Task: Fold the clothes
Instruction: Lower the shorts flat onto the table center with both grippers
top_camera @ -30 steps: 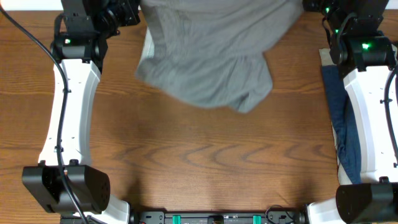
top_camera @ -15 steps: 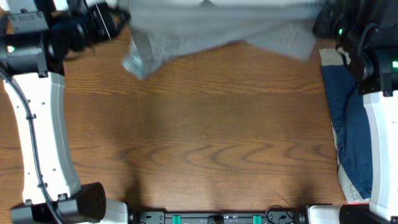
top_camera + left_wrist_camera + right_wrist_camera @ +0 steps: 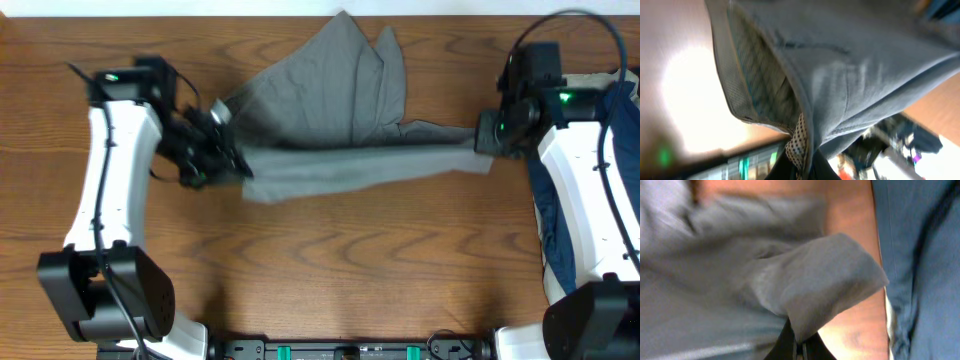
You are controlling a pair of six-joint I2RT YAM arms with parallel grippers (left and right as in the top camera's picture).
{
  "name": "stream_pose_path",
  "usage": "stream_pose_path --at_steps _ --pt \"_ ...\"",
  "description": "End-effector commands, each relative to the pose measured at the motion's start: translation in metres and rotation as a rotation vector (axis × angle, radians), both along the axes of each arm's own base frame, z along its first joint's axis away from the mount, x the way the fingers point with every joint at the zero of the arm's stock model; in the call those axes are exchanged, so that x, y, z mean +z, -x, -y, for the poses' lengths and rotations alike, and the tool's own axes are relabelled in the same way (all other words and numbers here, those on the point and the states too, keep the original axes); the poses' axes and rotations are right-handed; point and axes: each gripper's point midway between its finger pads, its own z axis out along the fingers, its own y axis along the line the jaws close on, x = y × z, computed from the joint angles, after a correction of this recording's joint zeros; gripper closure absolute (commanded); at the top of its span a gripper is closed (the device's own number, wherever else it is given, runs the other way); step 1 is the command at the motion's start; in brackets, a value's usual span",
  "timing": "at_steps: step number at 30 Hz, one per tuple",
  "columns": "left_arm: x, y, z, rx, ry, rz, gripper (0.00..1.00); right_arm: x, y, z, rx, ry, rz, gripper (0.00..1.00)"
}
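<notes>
The pinched cloth goes back and down next over the open bare wood between the taut piece of the shorts and the black bar. My left gripper then releases it there.
The grey shorts (image 3: 335, 110) lie stretched across the far half of the wooden table (image 3: 340, 270), a band pulled taut between both arms and loose folds fanning toward the far edge. My left gripper (image 3: 228, 163) is shut on the shorts' left end; the left wrist view shows the grey cloth (image 3: 850, 75) with a mesh pocket lining (image 3: 760, 85) pinched in the fingers (image 3: 804, 167). My right gripper (image 3: 484, 140) is shut on the right end; the right wrist view shows a grey corner (image 3: 825, 285) clamped between the fingers (image 3: 801, 350).
A navy blue garment (image 3: 560, 220) lies on a beige cloth (image 3: 548, 262) along the table's right edge, under my right arm; it also shows in the right wrist view (image 3: 920, 255). A black bar with green marks (image 3: 350, 350) runs along the near edge.
Both arms came down and toward the near side from the far edge. The shorts, held bunched high before, are now laid out and stretched on the table.
</notes>
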Motion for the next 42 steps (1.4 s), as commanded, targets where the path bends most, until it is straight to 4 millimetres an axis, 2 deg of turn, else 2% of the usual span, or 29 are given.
stream_pose_path --at_steps 1,3,5,8,9,10,11,12,13,15,16,18,22,25,28,31,35,39,42 --pt "-0.025 0.042 -0.004 -0.106 -0.077 -0.139 0.94 -0.014 0.025 0.041 -0.077 0.161 -0.093 0.99" --pt "-0.033 0.072 0.001 -0.187 -0.069 -0.228 0.94 -0.023 0.044 0.041 -0.071 0.164 -0.171 0.99" --pt "-0.042 0.091 -0.002 -0.226 -0.1 -0.29 0.92 -0.026 0.059 0.041 -0.069 0.169 -0.233 0.99" --pt "-0.049 0.103 -0.01 -0.229 -0.146 -0.332 0.85 -0.024 0.074 0.046 -0.099 0.188 -0.286 0.95" --pt "-0.05 0.102 -0.013 -0.221 -0.167 -0.329 0.83 -0.024 0.077 0.047 -0.101 0.187 -0.298 0.85" --pt "-0.051 0.1 -0.018 -0.205 -0.199 -0.318 0.76 -0.023 0.08 0.047 -0.104 0.187 -0.308 0.73" --pt "-0.053 0.097 -0.024 -0.182 -0.237 -0.301 0.68 -0.023 0.081 0.048 -0.104 0.187 -0.314 0.49" --pt "-0.054 0.092 -0.029 -0.156 -0.27 -0.281 0.6 -0.022 0.081 0.048 -0.104 0.187 -0.31 0.34" --pt "-0.055 0.086 -0.034 -0.128 -0.295 -0.255 0.55 -0.022 0.079 0.048 -0.105 0.187 -0.301 0.25" --pt "-0.055 0.071 -0.039 -0.083 -0.304 -0.184 0.47 -0.02 0.071 0.048 -0.108 0.185 -0.26 0.22" --pt "-0.055 0.062 -0.041 -0.055 -0.309 -0.143 0.36 -0.019 0.064 0.046 -0.109 0.176 -0.23 0.21" --pt "-0.056 0.042 -0.047 0.0 -0.316 -0.06 0.22 -0.016 0.044 0.039 -0.086 0.134 -0.153 0.23" --pt "-0.059 -0.004 -0.06 0.088 -0.327 0.123 0.2 -0.012 0.003 0.009 0.02 -0.027 0.007 0.35" --pt "-0.06 -0.045 -0.069 0.136 -0.337 0.276 0.2 -0.001 -0.025 -0.022 0.108 -0.192 0.134 0.45" --pt "-0.067 -0.071 -0.08 0.203 -0.385 0.33 0.19 0.01 -0.04 -0.042 0.159 -0.293 0.21 0.46" --pt "-0.083 -0.087 -0.084 0.244 -0.394 0.325 0.18 0.016 -0.049 -0.047 0.18 -0.301 0.256 0.46" --pt "-0.113 -0.098 -0.084 0.271 -0.387 0.274 0.18 0.023 -0.061 -0.058 0.215 -0.299 0.312 0.51" --pt "-0.143 -0.108 -0.085 0.283 -0.384 0.241 0.19 0.033 -0.081 -0.076 0.271 -0.299 0.402 0.51" --pt "-0.156 -0.115 -0.086 0.307 -0.382 0.238 0.2 0.035 -0.097 -0.09 0.308 -0.301 0.457 0.53"
